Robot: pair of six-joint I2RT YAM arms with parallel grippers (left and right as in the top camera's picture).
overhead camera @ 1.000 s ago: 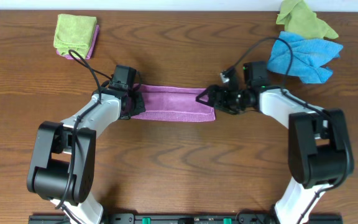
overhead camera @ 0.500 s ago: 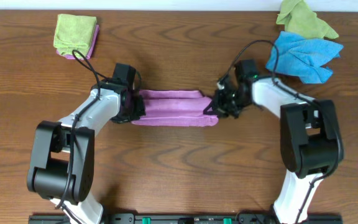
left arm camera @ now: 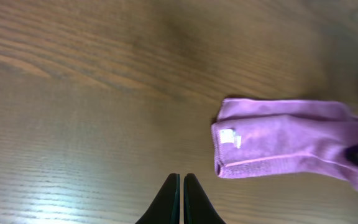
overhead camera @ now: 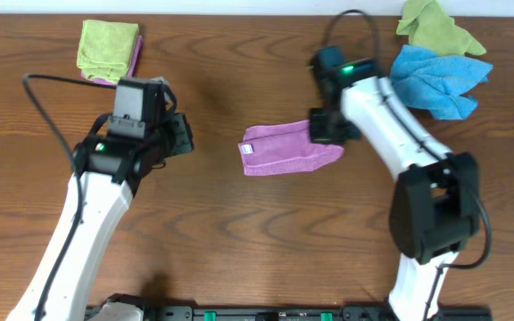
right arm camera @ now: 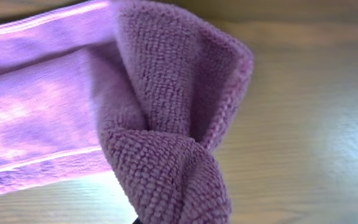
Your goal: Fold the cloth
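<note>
I will carry the gathered end across toward the white-tagged end and let go of it, as the white-tagged end (overhead camera: 249,151) lies to the left of my right gripper in the overhead view.
The purple cloth (overhead camera: 279,149) lies on the wood table as a short folded band with a white tag near its left end. Its right end is gathered and lifted slightly by my right gripper (overhead camera: 325,130), which is shut on it. In the right wrist view the bunched cloth (right arm camera: 166,143) fills the jaws and hides the fingertips. My left gripper (overhead camera: 180,134) is shut and holds nothing, well left of the cloth. In the left wrist view its shut gripper (left arm camera: 181,186) hovers over bare wood, with the cloth (left arm camera: 284,146) up and to the right.
A lime green cloth (overhead camera: 107,46) sits folded on a purple one at the back left. At the back right, a bright blue cloth (overhead camera: 435,80) lies crumpled with an olive green cloth (overhead camera: 435,27) behind it.
The left gripper let go of the cloth's left end and pulled back to the left. The right gripper shut on the right end. The cloth now lies shorter and further right.
</note>
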